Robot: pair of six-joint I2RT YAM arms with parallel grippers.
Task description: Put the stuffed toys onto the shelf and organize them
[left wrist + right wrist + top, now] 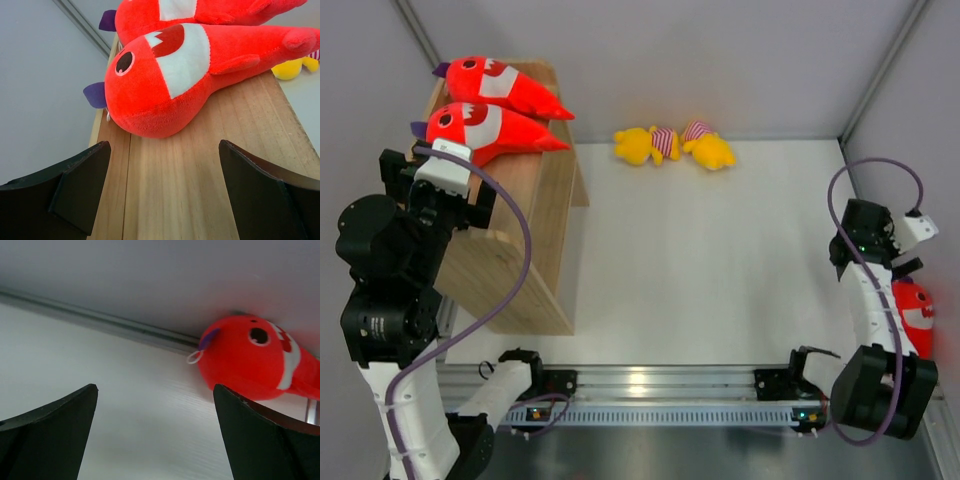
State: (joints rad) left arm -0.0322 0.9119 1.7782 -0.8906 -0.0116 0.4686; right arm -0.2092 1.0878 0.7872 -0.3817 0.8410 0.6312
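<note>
My right gripper needs to go down and back next onto the third shark's snout (907, 293) (220, 364), because that is below the gripper's open fingers and closer to my base.
Two red sharks lie side by side on the top of the wooden shelf (510, 260): the far one (505, 85) and the near one (490, 128). My left gripper (165, 145) hovers open over the shelf top (200, 175), just short of the near shark's head (165, 75), with nothing between its fingers. A third red shark (917, 312) lies at the table's right edge against the wall. My right gripper (155, 390) is open and empty just left of that shark (250, 357). Two yellow toys (645, 145) (710, 150) lie on the table at the back.
Grey walls close in the table at the back and on both sides. A metal rail (660, 385) with both arm bases runs along the near edge. The shelf stands along the left side of the table.
</note>
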